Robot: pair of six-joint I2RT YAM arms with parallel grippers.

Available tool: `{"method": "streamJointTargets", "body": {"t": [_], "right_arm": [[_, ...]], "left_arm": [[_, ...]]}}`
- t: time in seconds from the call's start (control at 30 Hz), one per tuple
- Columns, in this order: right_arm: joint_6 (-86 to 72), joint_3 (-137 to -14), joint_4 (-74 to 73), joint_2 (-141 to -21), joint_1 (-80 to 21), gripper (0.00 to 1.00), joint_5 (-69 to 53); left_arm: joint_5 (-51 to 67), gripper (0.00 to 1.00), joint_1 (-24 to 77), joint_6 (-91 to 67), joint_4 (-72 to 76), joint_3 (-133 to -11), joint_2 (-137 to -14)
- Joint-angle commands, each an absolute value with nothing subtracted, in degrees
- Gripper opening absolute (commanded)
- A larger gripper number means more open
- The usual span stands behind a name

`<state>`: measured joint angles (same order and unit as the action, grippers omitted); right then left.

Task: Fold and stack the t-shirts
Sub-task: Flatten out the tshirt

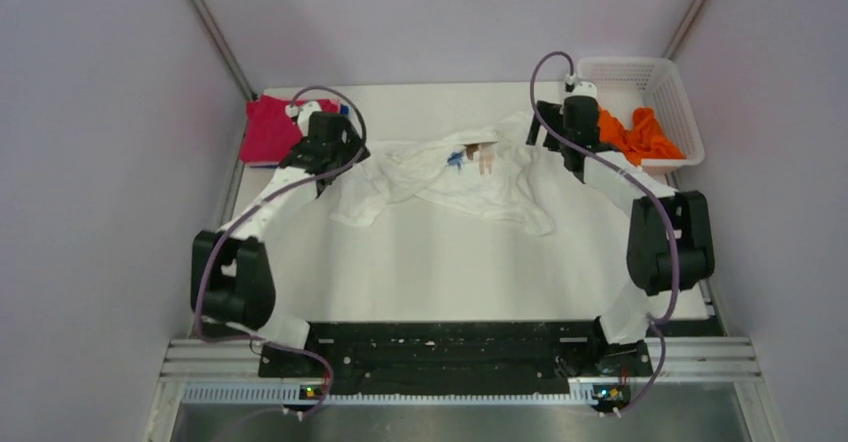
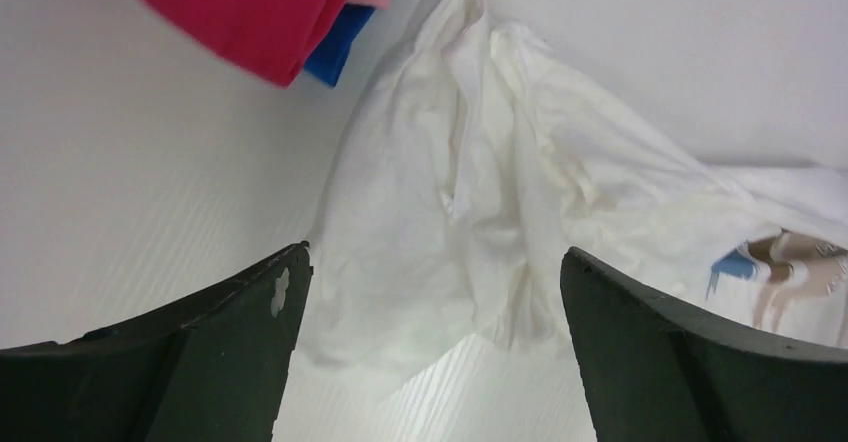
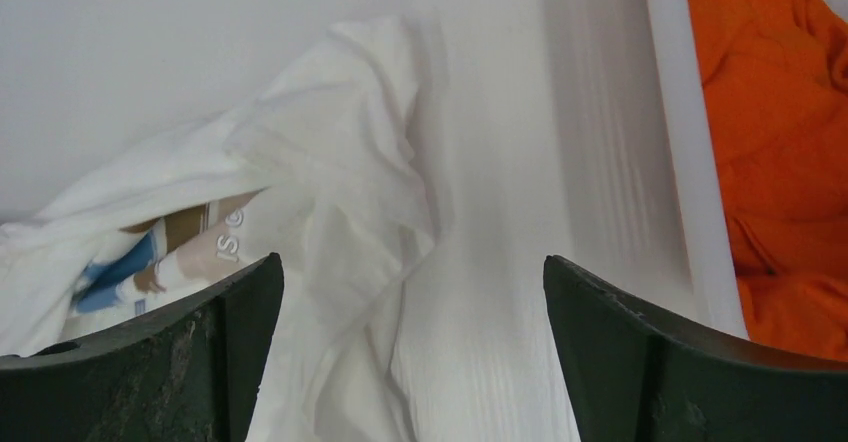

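My left gripper will next move back and down and close on the tip that sticks out of the white t-shirt's near corner toward the magenta-red t-shirt [image 1: 270,130].
A large white t-shirt [image 1: 440,180] with a blue and brown print lies crumpled across the far middle of the table. My left gripper [image 2: 435,262] stands open over its left end [image 2: 450,222], nothing between the fingers. My right gripper [image 3: 410,267] is open above its right end [image 3: 340,212], also holding nothing. A magenta-red t-shirt [image 1: 270,130] lies folded at the far left on a blue one [image 2: 335,47]. An orange t-shirt [image 1: 640,137] sits bunched in the basket [image 1: 665,87].
The white lattice basket stands at the far right corner, its near rim [image 3: 685,162] just right of my right gripper. Grey walls close in the table on three sides. The arm bases and a black rail [image 1: 440,347] line the near edge.
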<state>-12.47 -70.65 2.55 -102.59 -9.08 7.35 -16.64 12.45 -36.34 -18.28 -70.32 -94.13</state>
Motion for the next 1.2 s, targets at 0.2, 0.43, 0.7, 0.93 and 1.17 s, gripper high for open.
{"method": "streamJointTargets", "body": {"t": [0.2, 0.43, 0.7, 0.93, 1.17], "right_arm": [[-32.30, -43.87, -6.45, -70.87, -12.61, 0.99, 14.46], [-36.06, -32.60, -3.07, -58.51, -12.60, 0.99, 11.72], [-36.39, -32.44, -5.88, -59.24, -12.60, 0.98, 12.78], [-35.48, -33.63, -5.91, -60.38, -12.59, 0.97, 12.53], [-35.04, -34.19, -7.21, -59.77, -12.58, 0.97, 14.12]], "left_arm": [[-18.19, 0.99, 6.65, -43.19, -18.86, -44.72, -69.48], [-14.19, 0.97, 3.60, -44.15, -14.58, -43.53, -76.91], [-10.71, 0.74, 2.99, -42.75, -13.76, -47.47, -85.76], [-9.92, 0.70, 2.82, -41.13, -15.98, -51.17, -92.06], [-1.91, 0.32, 2.94, -38.50, -17.74, -52.42, -93.40]]}}
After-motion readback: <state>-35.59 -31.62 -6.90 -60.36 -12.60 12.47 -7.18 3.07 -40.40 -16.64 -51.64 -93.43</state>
